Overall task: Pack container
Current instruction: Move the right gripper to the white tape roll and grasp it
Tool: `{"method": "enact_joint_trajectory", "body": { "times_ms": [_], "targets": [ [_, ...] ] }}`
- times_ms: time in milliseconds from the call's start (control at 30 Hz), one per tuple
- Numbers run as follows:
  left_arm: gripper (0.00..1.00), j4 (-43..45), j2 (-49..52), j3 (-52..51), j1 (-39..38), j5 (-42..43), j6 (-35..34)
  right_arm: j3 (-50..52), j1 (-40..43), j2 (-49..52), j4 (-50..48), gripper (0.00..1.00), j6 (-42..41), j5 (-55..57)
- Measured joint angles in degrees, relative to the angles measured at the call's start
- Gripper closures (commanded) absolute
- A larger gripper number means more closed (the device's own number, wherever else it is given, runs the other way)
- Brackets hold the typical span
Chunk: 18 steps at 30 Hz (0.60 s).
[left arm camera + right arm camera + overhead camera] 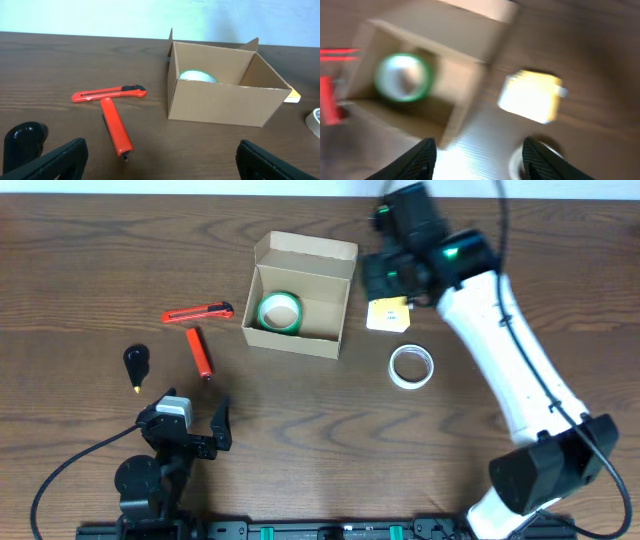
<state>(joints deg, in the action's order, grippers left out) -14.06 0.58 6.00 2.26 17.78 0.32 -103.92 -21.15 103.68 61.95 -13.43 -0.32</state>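
The white tape roll is lying unpacked outside the container. My right gripper needs to go back down past the yellow pad next, onto the white tape roll's side facing away [430, 370] [555, 151] from the container.
The tan cardboard container [332, 287] stands open at the table's middle, flap lid up at the back, with a green tape roll [279, 312] inside; both also show in the left wrist view, the container [220, 97] and the roll [198, 76], and blurred in the right wrist view, the container [465, 95] and the roll [402, 77]. My right gripper [479, 159] [385, 275] is open and empty, above the table just right of the container. My left gripper [160, 162] is open and empty near the front edge [195, 430].
A red box cutter [198, 313], a red marker [200, 351] and a black pointed tool [135, 364] lie left of the container. A yellow and white tape measure [387, 313] and a white tape roll [411, 366] lie to its right.
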Motion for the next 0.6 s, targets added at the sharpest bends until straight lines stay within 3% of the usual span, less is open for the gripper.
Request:
{"method": "enact_joint_trajectory", "body": {
  "times_ms": [233, 600],
  "targets": [
    [0.05, 0.00, 0.00, 0.00, 0.00, -0.02, 0.00, 15.37, 8.98, 0.37, -5.05, 0.43, 2.45, -0.39],
    [0.05, -0.04, 0.00, 0.00, 0.00, 0.00, 0.00, 34.73, 10.38, 1.07, -18.51, 0.42, 5.01, 0.96]
  ]
}}
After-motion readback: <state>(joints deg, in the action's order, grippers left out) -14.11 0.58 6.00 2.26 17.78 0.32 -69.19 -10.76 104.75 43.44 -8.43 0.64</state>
